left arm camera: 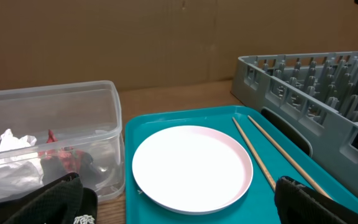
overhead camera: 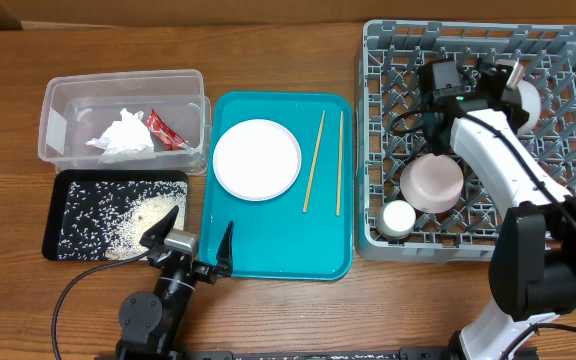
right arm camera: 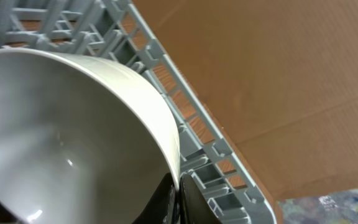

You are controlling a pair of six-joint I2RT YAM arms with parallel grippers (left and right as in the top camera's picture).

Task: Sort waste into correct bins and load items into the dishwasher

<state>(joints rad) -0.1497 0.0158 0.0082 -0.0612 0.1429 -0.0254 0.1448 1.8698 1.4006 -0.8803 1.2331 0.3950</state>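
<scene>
I will move my right gripper to the left in the overhead view and lower the greyish bowl onto the dish rack's wires beside the pinkish bowl, because dishes stand there already.
My right gripper (right arm camera: pixel 178 202) is shut on the rim of the greyish bowl (right arm camera: pixel 61 137) and holds it on edge inside the grey dish rack (overhead camera: pixel 568 45), near its back right (overhead camera: pixel 523 100). The pinkish bowl (overhead camera: pixel 431 182) and small white cup (overhead camera: pixel 399 218) stand in the rack. My left gripper (overhead camera: pixel 190 240) is open and empty over the front left edge of the teal tray (overhead camera: pixel 268 255). The white plate (overhead camera: pixel 257 159) and two chopsticks (overhead camera: pixel 314 160) lie on that tray. The napkin (overhead camera: pixel 123 135) and red sauce packet (overhead camera: pixel 165 130) lie in the clear tub (overhead camera: pixel 58 100). Rice (overhead camera: pixel 118 222) lies in the black tray (overhead camera: pixel 53 235).
A brown cardboard wall stands behind the table (left arm camera: pixel 166 43). The rack's near wall (left arm camera: pixel 303 106) rises right of the teal tray. The tub and black tray sit at the left.
</scene>
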